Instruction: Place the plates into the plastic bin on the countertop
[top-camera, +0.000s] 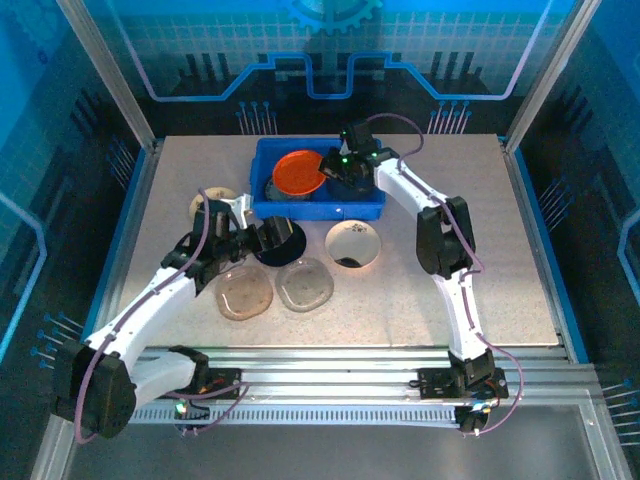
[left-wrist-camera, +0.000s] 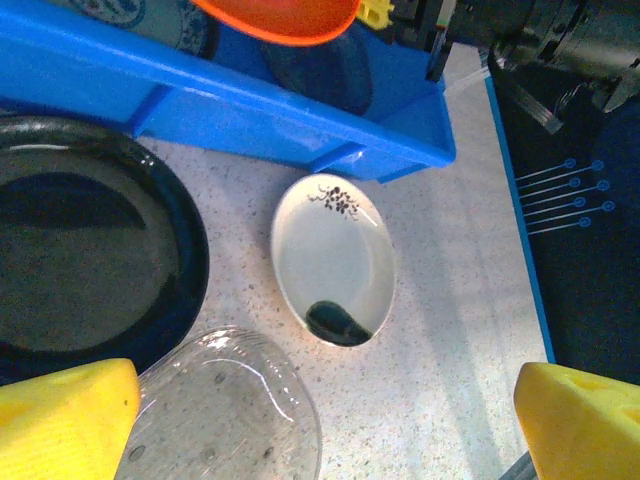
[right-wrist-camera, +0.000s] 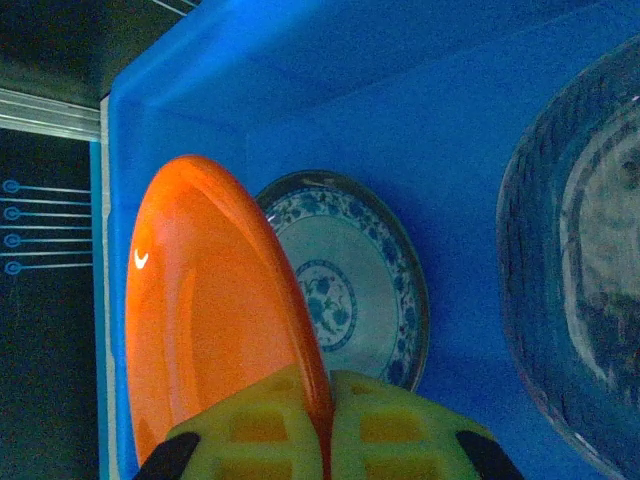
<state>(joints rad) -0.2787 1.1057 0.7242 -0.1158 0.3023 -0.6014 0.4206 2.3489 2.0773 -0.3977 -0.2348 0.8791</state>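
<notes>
The tilted orange plate should go down into the bin (right-wrist-camera: 420, 90) onto the blue-patterned plate (right-wrist-camera: 345, 275). My right gripper should lower it there, then release the orange plate's rim.
My right gripper (right-wrist-camera: 328, 430) is shut on the rim of an orange plate (right-wrist-camera: 200, 320), holding it tilted over the blue plastic bin (right-wrist-camera: 420, 90). Under it in the bin lies a blue-patterned plate (right-wrist-camera: 355, 290), with a greyish plate (right-wrist-camera: 590, 280) beside it. From above, the orange plate (top-camera: 297, 172) hangs over the bin's (top-camera: 318, 208) left half. My left gripper (left-wrist-camera: 325, 440) is open and holds nothing, well above the countertop (left-wrist-camera: 450, 330). Around it lie a black plate (left-wrist-camera: 90, 250), a cream plate with dark marks (left-wrist-camera: 335, 260) and a clear plate (left-wrist-camera: 220, 410).
Two clear plates (top-camera: 245, 293) (top-camera: 304, 284) lie in front of the black plate (top-camera: 285, 240), and the cream plate (top-camera: 353, 243) sits just below the bin. Another pale plate (top-camera: 212, 203) peeks out left of the bin. A metal frame (top-camera: 350, 355) edges the near side.
</notes>
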